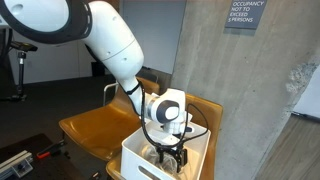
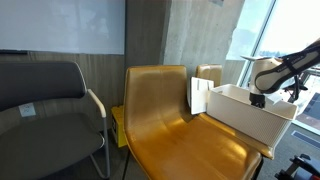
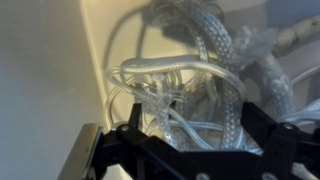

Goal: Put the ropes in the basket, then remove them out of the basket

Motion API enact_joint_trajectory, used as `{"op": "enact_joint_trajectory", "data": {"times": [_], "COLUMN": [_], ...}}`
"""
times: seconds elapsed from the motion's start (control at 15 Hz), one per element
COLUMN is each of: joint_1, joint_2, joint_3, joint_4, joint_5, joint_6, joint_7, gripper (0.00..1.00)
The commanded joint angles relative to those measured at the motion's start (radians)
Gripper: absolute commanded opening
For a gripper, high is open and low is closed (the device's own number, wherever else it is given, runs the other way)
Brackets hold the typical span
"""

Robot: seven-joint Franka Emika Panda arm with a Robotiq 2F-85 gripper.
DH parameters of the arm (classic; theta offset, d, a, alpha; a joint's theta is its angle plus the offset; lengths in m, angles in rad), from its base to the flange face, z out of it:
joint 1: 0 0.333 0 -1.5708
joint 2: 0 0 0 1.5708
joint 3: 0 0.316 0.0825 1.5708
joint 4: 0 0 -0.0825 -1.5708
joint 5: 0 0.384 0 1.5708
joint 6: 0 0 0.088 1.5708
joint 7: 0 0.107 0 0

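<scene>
The robot's gripper needs to go down next onto the heap of white ropes, deeper into the white basket (image 1: 135,158), and close, since the loops of the heap lie between its spread fingers.
A tangle of white and clear braided ropes (image 3: 205,60) lies inside the white basket (image 1: 135,158), which stands on the brown chair seat. The basket also shows in an exterior view (image 2: 245,118), and its pale inner wall fills the left of the wrist view (image 3: 50,70). My gripper (image 1: 170,157) is lowered into the basket from above, and it also shows in an exterior view (image 2: 258,100). In the wrist view its black fingers (image 3: 195,140) are spread wide, with rope loops lying between them. No rope is lifted.
The brown leather chair (image 2: 165,110) carries the basket and also shows in an exterior view (image 1: 95,125). A grey chair (image 2: 40,105) stands beside it. A concrete pillar with a sign (image 1: 245,12) rises behind. A window (image 2: 285,30) is at the far side.
</scene>
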Motion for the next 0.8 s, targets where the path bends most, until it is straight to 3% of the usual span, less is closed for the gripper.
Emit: {"op": "enact_joint_trajectory", "data": {"times": [0.0, 0.33, 0.4, 0.47, 0.73], "joint_1": [0.005, 0.005, 0.008, 0.009, 0.018], "joint_2": [0.093, 0.133, 0.129, 0.126, 0.093], "joint_3": [-0.01, -0.005, -0.005, -0.004, -0.007], "joint_4": [0.078, 0.06, 0.044, 0.035, 0.001], "joint_5": [0.004, 0.01, 0.01, 0.011, 0.011], "joint_6": [-0.024, -0.01, -0.004, -0.001, 0.003], "joint_7": [-0.023, -0.022, -0.017, -0.015, -0.006], "gripper": [1.0, 1.0, 0.75, 0.74, 0.45]}}
